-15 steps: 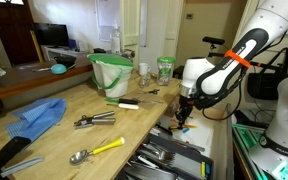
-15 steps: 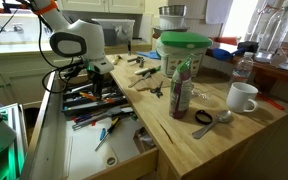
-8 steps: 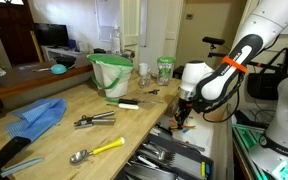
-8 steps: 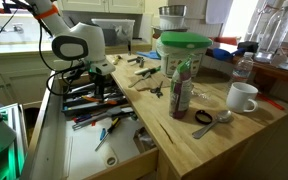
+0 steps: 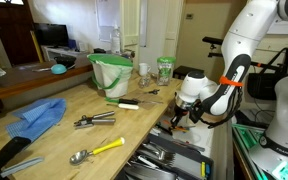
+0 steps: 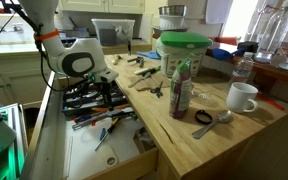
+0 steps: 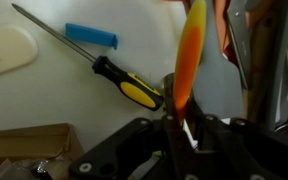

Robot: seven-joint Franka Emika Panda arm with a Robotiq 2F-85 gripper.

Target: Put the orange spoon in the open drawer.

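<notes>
The robot's gripper will next go down and to the right in the wrist view, over the gray blade [image 7: 216,85], to let go of the orange spoon [image 7: 189,55] clear of the screwdriver.
My gripper [image 7: 179,122] is shut on the orange spoon [image 7: 189,55], which stands up between the fingers in the wrist view. In both exterior views the gripper [image 5: 180,117] [image 6: 85,90] hangs low over the open drawer [image 5: 180,153] [image 6: 94,148], the pale-wood drawer with compartments of dark and silver cutlery, at the counter's edge. The spoon shows as an orange piece at the gripper's fingers in both exterior views. Below the gripper the wrist view shows a screwdriver [image 7: 124,86] with a yellow and black handle and a blue piece [image 7: 91,35] on the drawer's pale floor.
On the wooden counter stand a green bucket [image 5: 111,72], a blue cloth [image 5: 39,116], a two-handled metal tool [image 5: 94,120] and a yellow-handled spoon [image 5: 96,151]. A bottle [image 6: 181,88], a white mug [image 6: 242,97] and a green-lidded container [image 6: 185,50] stand near the drawer.
The arm has bent down and the gripper has dropped lower toward the drawer, still shut on the orange spoon.
</notes>
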